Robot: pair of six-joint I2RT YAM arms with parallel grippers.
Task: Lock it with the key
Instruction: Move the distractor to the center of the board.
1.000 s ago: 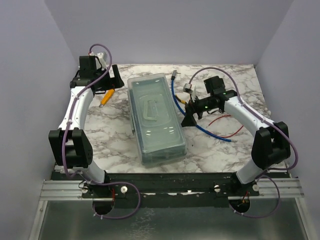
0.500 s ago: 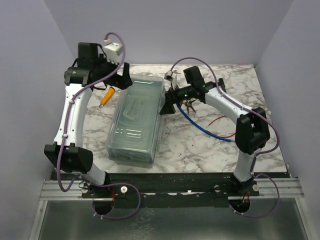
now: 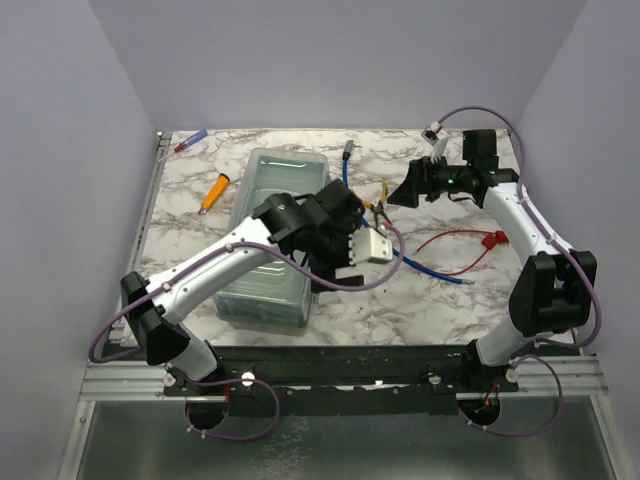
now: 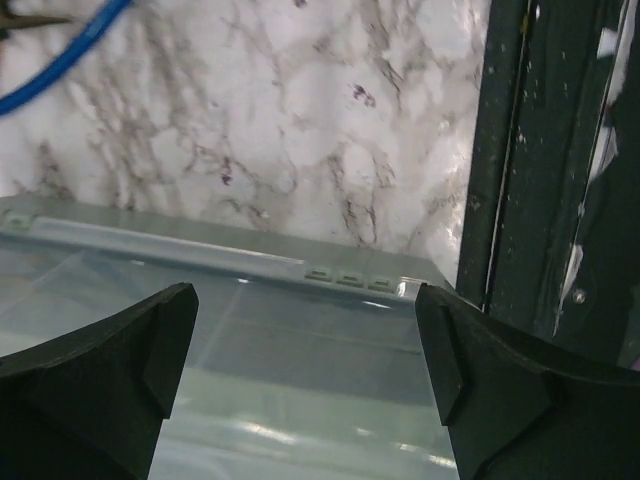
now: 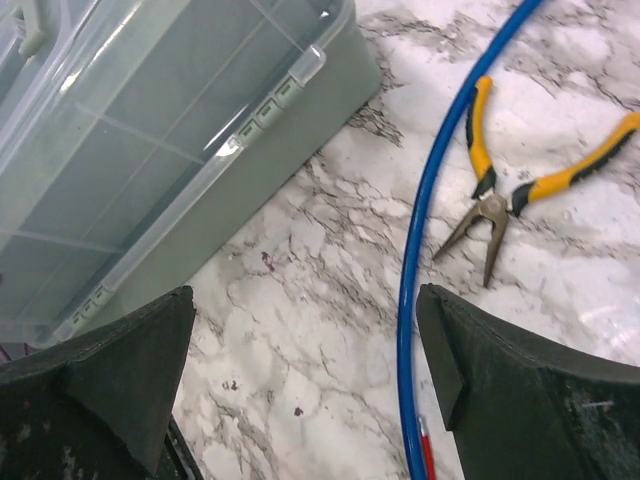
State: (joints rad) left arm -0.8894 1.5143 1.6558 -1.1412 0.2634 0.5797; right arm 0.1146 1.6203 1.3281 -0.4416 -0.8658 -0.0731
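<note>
My right gripper moves down and left in the top view onto the blue cable beside the pliers' tips next, since bare marble leaves room there.
I see no key and no lock in any view. A clear plastic lidded box (image 3: 275, 230) lies left of centre on the marble table. My left gripper (image 3: 333, 272) hangs over the box's near right corner, open and empty; the left wrist view shows the box's rim (image 4: 300, 270) between the jaws of the gripper (image 4: 305, 312). My right gripper (image 3: 400, 192) is at the far right, open and empty, just right of the yellow-handled pliers (image 3: 376, 207). In the right wrist view the gripper (image 5: 305, 300) is above bare marble, with the box (image 5: 170, 130) to the upper left and the pliers (image 5: 520, 195) to the upper right.
A blue cable (image 3: 432, 270) runs from the far middle to the near right, also shown in the right wrist view (image 5: 425, 250). A red wire (image 3: 492, 239) lies at right. An orange tool (image 3: 213, 192) and a red-blue screwdriver (image 3: 190, 143) lie at the far left. A black rail (image 4: 500, 150) borders the table's front edge.
My left arm swung from the far left corner across the box to its near right corner. My right gripper drew back from the box to the right. The box now lies further left, turned.
</note>
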